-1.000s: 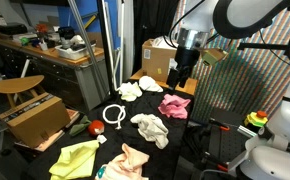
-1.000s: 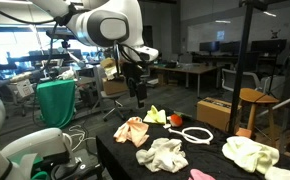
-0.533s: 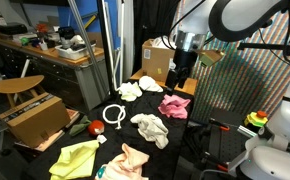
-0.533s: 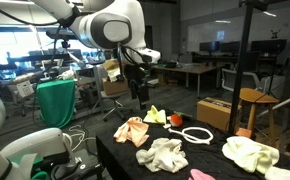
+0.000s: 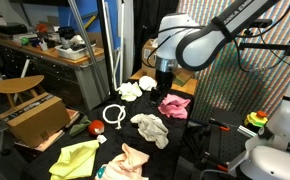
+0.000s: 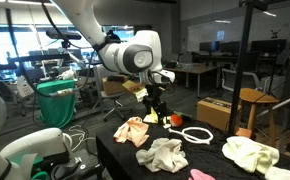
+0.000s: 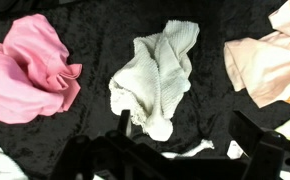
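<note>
I should next move my gripper down onto the cream cloth's end nearest the white ring [image 7: 159, 129], because that narrow end points between my open fingers in the wrist view.
My gripper [image 5: 163, 93] hangs open and empty above a table with a black cover [image 5: 135, 140]. In the wrist view the gripper [image 7: 185, 122] sits above a crumpled cream knit cloth [image 7: 160, 75]. The cream cloth also shows in both exterior views [image 5: 150, 128] [image 6: 163, 153]. A pink cloth [image 7: 25, 65] [image 5: 173, 105] lies to one side of it and a peach cloth [image 7: 270, 60] [image 5: 125, 160] [image 6: 135, 130] to the other. Nothing is between the jaws.
A white ring [image 5: 115, 113] [image 6: 195, 134], a white cloth [image 5: 130, 90], a yellow-green cloth [image 5: 75, 158] and a small red object [image 5: 95, 127] also lie on the table. A cardboard box [image 5: 157, 58] stands behind. A wooden stool [image 5: 15, 88] and a crate [image 5: 35, 117] stand beside the table.
The arm has come down and moved in over the table, from above the pink cloth's far side towards the cream cloth. The cloths have not moved.
</note>
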